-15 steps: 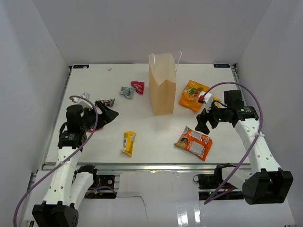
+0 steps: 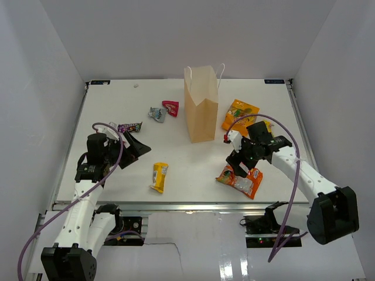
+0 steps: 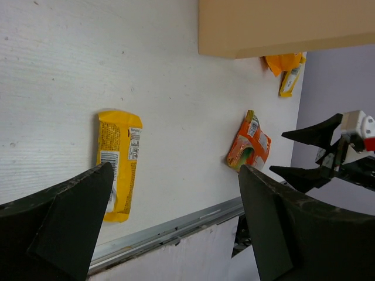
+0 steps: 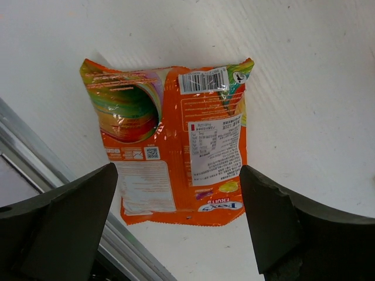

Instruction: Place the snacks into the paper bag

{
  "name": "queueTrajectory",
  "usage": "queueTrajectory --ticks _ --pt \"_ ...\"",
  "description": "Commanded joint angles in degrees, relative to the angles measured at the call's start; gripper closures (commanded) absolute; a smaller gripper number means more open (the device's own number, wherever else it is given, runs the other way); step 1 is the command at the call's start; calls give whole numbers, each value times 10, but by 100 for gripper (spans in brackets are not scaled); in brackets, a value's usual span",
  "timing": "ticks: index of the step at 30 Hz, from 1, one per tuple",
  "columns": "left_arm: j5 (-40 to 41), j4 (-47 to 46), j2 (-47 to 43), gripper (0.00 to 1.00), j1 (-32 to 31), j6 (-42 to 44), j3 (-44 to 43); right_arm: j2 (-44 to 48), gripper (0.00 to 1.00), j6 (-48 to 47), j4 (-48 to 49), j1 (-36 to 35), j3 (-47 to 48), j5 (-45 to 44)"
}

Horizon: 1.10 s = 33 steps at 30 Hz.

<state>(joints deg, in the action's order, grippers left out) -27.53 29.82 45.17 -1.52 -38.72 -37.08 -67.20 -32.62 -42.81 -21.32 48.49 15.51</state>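
The right gripper needs to go down to the orange snack bag (image 2: 240,178), because the bag's white-labelled part is still below the gripper's open fingers.
The tan paper bag (image 2: 201,110) stands upright at the table's middle back; its base shows in the left wrist view (image 3: 281,26). An orange snack bag (image 2: 240,178) lies flat near the front edge, and my right gripper (image 2: 241,159) hovers open just above it, its jaws straddling the bag (image 4: 176,146). A second orange bag (image 2: 239,115) lies right of the paper bag. A yellow pouch (image 2: 159,176) lies front centre, also in the left wrist view (image 3: 119,164). My left gripper (image 2: 133,147) is open and empty, left of the pouch. A purple bar (image 2: 129,126), a red packet (image 2: 171,108) and a grey-teal packet (image 2: 156,113) lie at back left.
The metal front rail of the table (image 4: 64,175) runs just beside the orange bag. White walls enclose the table on three sides. The right arm's fingers show in the left wrist view (image 3: 316,152).
My right gripper has moved left and toward the front, now over the near orange bag. My left gripper has drawn back slightly, uncovering the purple bar.
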Motion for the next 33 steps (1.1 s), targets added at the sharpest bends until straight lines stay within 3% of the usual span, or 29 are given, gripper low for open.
queueTrajectory --ticks 1,9,12,14,17,18,21,26,27,33 --pt "-17 3 -7 2 -6 -9 4 -42 10 41 54 -23 -9 -76" --pt "-15 20 -15 2 -12 -10 3 -145 8 63 84 -58 9 -51" --pt "-12 24 -22 2 -13 -10 6 -162 0 72 104 -66 -10 -67" --pt "-12 27 -24 2 -13 -12 9 -171 9 73 113 -67 -26 -73" --pt "-12 29 -25 2 -13 -11 10 -167 35 75 127 -66 -44 -70" --pt "-12 29 -25 2 -13 -11 10 -165 52 73 132 -66 -45 -72" --pt "-12 29 -22 2 -13 -10 8 -148 68 65 136 -66 -47 -69" --pt "-12 30 -18 2 -14 -6 2 -80 81 30 132 -65 -34 -28" --pt "-12 30 -17 2 -14 -5 0 -66 88 18 127 -63 -24 -12" --pt "-11 30 -14 2 -15 -1 -6 15 92 -84 63 -32 41 150"
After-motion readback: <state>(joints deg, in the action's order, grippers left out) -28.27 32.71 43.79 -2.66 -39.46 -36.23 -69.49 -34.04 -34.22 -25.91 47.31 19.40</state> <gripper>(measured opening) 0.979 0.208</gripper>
